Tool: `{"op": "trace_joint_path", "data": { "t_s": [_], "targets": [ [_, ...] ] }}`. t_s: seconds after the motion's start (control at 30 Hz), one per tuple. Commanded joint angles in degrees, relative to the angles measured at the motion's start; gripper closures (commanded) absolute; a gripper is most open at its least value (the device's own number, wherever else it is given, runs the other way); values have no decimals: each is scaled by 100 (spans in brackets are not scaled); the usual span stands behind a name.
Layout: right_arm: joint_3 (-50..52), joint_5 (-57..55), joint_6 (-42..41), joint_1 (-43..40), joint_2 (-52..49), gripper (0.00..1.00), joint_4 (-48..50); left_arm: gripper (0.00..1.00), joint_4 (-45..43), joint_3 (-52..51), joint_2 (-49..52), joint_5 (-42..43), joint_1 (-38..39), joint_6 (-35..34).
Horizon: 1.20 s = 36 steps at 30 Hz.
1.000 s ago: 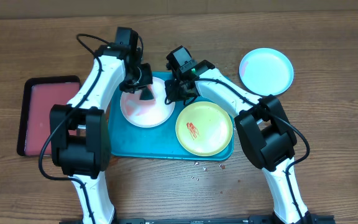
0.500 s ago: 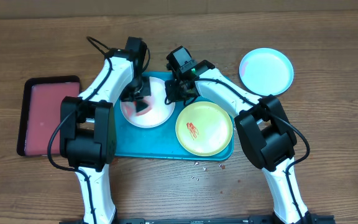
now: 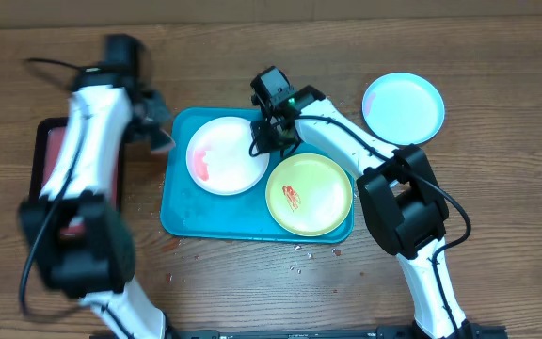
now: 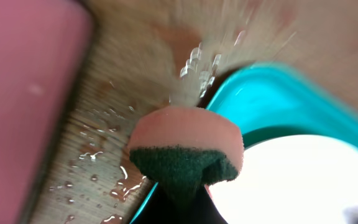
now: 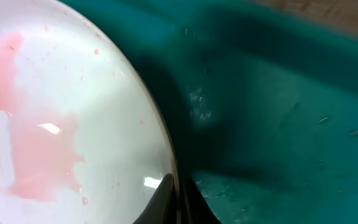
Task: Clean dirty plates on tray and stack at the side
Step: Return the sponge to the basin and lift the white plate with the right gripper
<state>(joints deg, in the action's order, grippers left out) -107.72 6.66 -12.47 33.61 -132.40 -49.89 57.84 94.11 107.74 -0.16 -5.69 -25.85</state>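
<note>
The light-blue rimmed plate (image 3: 403,107) lies off the tray, to the right of my right gripper in the overhead view, so I will lift, cross and lower onto it.
The all-white plate (image 3: 224,155) lies on the turquoise tray (image 3: 182,212) with pink-red smears on its left half. The yellow-green rimmed plate (image 3: 309,194) with a red smear lies beside it on the tray. The light-blue rimmed plate (image 3: 403,107) sits on the table at the right. My right gripper (image 3: 263,139) is shut on the white plate's right rim (image 5: 163,155). My left gripper (image 3: 153,127) is shut on a pink and green sponge (image 4: 185,149), held above the wet table at the tray's left edge (image 4: 253,93).
A black-rimmed tray with a pink inside (image 3: 64,174) lies at the left, partly under my left arm. Water drops (image 4: 104,180) lie on the wood between it and the turquoise tray. Small red specks (image 3: 299,254) lie on the table in front of the tray.
My left gripper has lifted the sponge off the white plate and swung left, out past the tray's left edge. The right gripper keeps its hold on the plate's rim.
</note>
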Motion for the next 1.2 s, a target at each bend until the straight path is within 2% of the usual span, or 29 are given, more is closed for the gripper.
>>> {"op": "trace_joint_path", "data": {
  "t_s": [0.0,0.1,0.23,0.4,0.53,0.67,0.9,1.07,1.17],
  "targets": [
    [-699,-647,542,63,96,96,-234,96,-13,57,-662,522,-483,-116],
    [-1211,-1394,817,247,179,96,-623,96,192,57,-734,192,-997,-114],
    [-1696,-2933,1231,627,234,96,-1019,96,409,50,-568,125,-1561,-116],
    [-1805,-5554,2109,1292,234,96,-992,96,341,50,-243,175,-1998,-120],
    [-1805,-6802,2964,1812,234,96,-942,96,343,50,37,236,-2225,-120],
    [-1805,-7364,3523,2118,234,96,-911,96,345,50,136,481,-2284,-116],
    [-1805,-7903,3939,2243,234,96,-708,96,343,50,136,461,-2284,-96],
    [-1805,-7893,3923,2212,234,96,-699,96,367,50,136,468,-2282,-94],
    [-1805,-7530,3250,2072,234,96,-708,96,365,50,136,468,-2280,-96]
  ]
}}
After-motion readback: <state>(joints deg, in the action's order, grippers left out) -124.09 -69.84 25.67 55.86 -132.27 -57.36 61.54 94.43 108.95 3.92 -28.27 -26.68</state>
